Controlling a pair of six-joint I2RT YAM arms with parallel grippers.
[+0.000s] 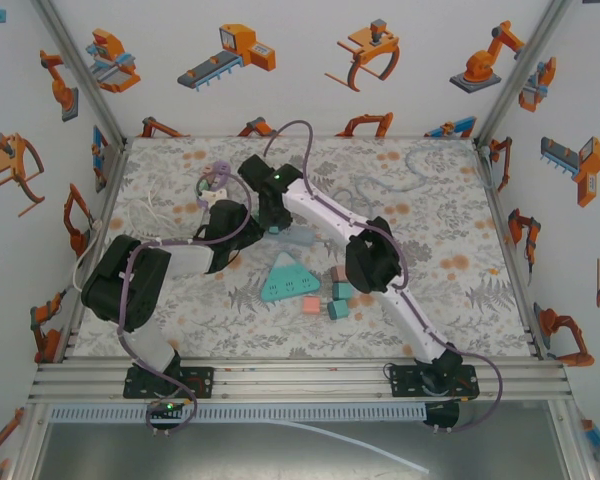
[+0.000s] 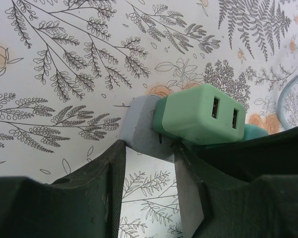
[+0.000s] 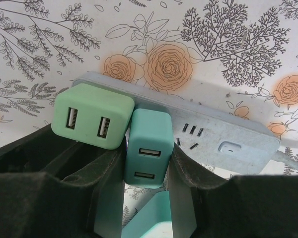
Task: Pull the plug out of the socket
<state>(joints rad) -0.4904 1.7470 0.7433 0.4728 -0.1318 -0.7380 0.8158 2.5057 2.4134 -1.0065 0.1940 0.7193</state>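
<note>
My right gripper moves up off the socket strip next, then back and down to release the teal plug, since bare tabletop beside the blocks lies back from it.
A grey-blue socket strip [image 3: 223, 136] lies flat on the flowered table and carries two USB plugs. My right gripper [image 3: 145, 163] is shut on the darker teal plug [image 3: 148, 141], one finger pressed to each side, and the plug is seated in the strip. A light green plug [image 3: 89, 121] sits right next to it, on its left. In the left wrist view my left gripper [image 2: 150, 148] is shut on the strip's rounded end [image 2: 139, 130], just beside the light green plug [image 2: 201, 114]. From above, both grippers [image 1: 242, 222] [image 1: 277, 222] meet over the strip [image 1: 305, 238].
A teal triangular socket block [image 1: 285, 282] lies just in front of the grippers; its corner [image 3: 154, 218] shows under the right gripper's fingers. Small coloured blocks [image 1: 337, 295] lie to its right. The strip's cable [image 1: 380, 185] loops toward the back. Walls enclose the table.
</note>
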